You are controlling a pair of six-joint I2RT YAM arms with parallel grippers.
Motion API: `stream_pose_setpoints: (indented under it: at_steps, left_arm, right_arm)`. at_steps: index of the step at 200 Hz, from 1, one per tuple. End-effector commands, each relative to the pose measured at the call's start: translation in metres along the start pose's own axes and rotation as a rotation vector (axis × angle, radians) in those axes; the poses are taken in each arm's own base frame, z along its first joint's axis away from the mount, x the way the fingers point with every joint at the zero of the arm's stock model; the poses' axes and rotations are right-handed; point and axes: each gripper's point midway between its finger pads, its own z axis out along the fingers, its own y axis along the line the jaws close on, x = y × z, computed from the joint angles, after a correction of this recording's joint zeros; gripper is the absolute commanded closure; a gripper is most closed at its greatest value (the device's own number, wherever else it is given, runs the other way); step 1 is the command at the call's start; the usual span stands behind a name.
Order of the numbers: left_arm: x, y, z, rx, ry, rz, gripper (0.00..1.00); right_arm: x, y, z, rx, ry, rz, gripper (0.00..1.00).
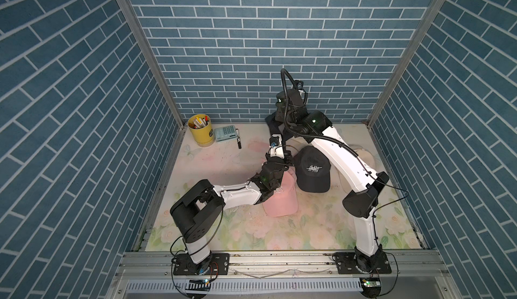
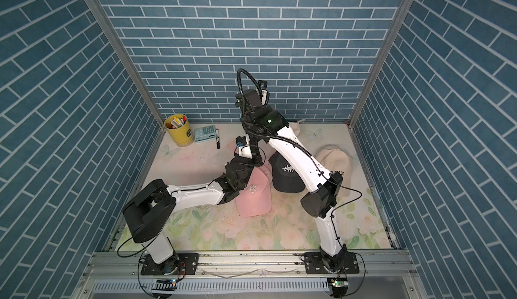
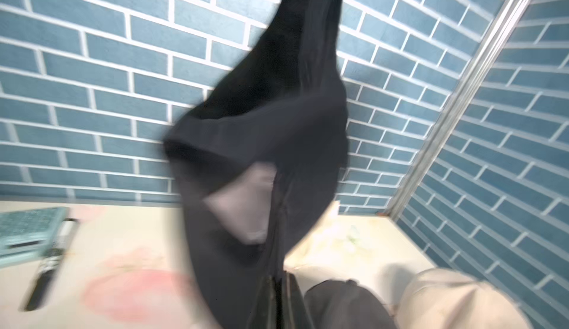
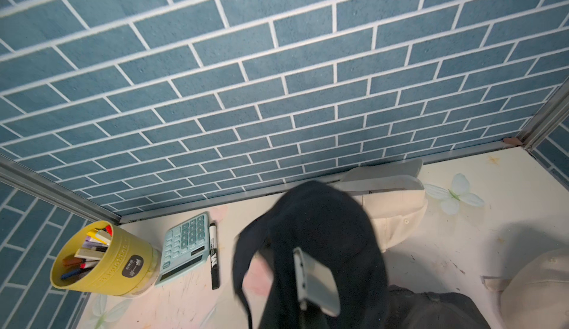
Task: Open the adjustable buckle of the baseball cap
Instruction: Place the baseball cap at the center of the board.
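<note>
The narrow strip goes down with my left gripper to the bare tabletop (image 1: pixel 245 163) beside the pink cap next and is released, as that place lies below it, toward the marker.
A dark navy baseball cap (image 4: pixel 323 229) hangs in the air near the back wall, blurred in both wrist views. My right gripper (image 4: pixel 304 296) is shut on its fabric, one grey finger pad (image 4: pixel 317 278) lying across the cloth. A thin strap loop (image 4: pixel 241 259) curves off one side. My left gripper (image 3: pixel 278 293) reaches up from below, its jaws shut on a narrow strip at the cap's (image 3: pixel 277 112) lower edge. I cannot make out the buckle. In a top view the cap (image 1: pixel 273 129) peeks out behind the right wrist.
On the floral table lie a black "HEART" cap (image 1: pixel 312 169), a pink cap (image 1: pixel 279 202) under my left forearm, and a beige cap (image 2: pixel 335 160). Another beige item (image 4: pixel 394 207) sits by the back wall. A yellow pen cup (image 1: pixel 199 129), calculator (image 1: pixel 226 134) and marker (image 1: pixel 238 141) stand back left.
</note>
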Motion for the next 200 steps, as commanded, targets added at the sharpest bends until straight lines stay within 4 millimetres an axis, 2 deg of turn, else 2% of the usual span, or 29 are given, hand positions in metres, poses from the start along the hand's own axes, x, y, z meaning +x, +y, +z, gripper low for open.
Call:
stream_pose_setpoints:
  at_steps: [1, 5, 13, 33, 53, 86, 104, 128, 143, 150, 153, 164, 179, 200]
  left_arm:
    - [-0.019, 0.011, -0.016, 0.023, -0.011, -0.024, 1.00]
    - [-0.020, 0.012, -0.019, 0.039, -0.005, -0.026, 1.00]
    - [-0.020, 0.013, -0.025, 0.089, 0.013, -0.032, 1.00]
    - [-0.019, 0.021, -0.035, 0.175, 0.079, -0.059, 1.00]
    - [-0.023, 0.038, -0.040, 0.228, 0.145, -0.099, 1.00]
    - [-0.038, 0.070, -0.054, 0.366, 0.216, -0.267, 1.00]
    - [-0.037, 0.088, -0.063, 0.406, 0.268, -0.347, 1.00]
    - [-0.015, 0.118, -0.074, 0.401, 0.355, -0.476, 1.00]
    - [0.010, 0.136, -0.079, 0.381, 0.429, -0.563, 1.00]
    - [0.014, 0.140, -0.079, 0.382, 0.450, -0.594, 1.00]
    - [0.026, 0.143, -0.083, 0.377, 0.479, -0.614, 1.00]
    - [0.042, 0.150, -0.086, 0.353, 0.537, -0.647, 1.00]
    - [0.053, 0.157, -0.089, 0.322, 0.569, -0.670, 1.00]
    - [0.071, 0.180, -0.095, 0.235, 0.611, -0.709, 1.00]
  right_arm:
    - [-0.026, -0.005, -0.015, -0.032, -0.058, -0.005, 0.82]
    - [-0.026, -0.005, -0.014, -0.036, -0.055, -0.018, 0.79]
    - [-0.026, -0.006, -0.012, -0.052, -0.052, -0.044, 0.65]
    - [-0.026, -0.009, -0.001, -0.109, -0.041, -0.084, 0.49]
    - [-0.026, -0.012, 0.011, -0.169, -0.014, -0.105, 0.44]
    - [-0.027, -0.011, 0.017, -0.210, -0.003, -0.198, 0.43]
    - [-0.024, -0.018, 0.022, -0.203, 0.014, -0.227, 0.42]
    - [-0.016, -0.029, 0.028, -0.231, 0.046, -0.249, 0.43]
    - [-0.013, -0.038, 0.032, -0.225, 0.060, -0.252, 0.43]
    - [-0.010, -0.043, 0.035, -0.215, 0.069, -0.251, 0.43]
    - [-0.010, -0.046, 0.036, -0.209, 0.072, -0.249, 0.43]
    - [-0.008, -0.054, 0.039, -0.197, 0.086, -0.245, 0.43]
    - [-0.004, -0.064, 0.042, -0.176, 0.100, -0.243, 0.43]
    - [0.004, -0.072, 0.045, -0.165, 0.122, -0.241, 0.43]
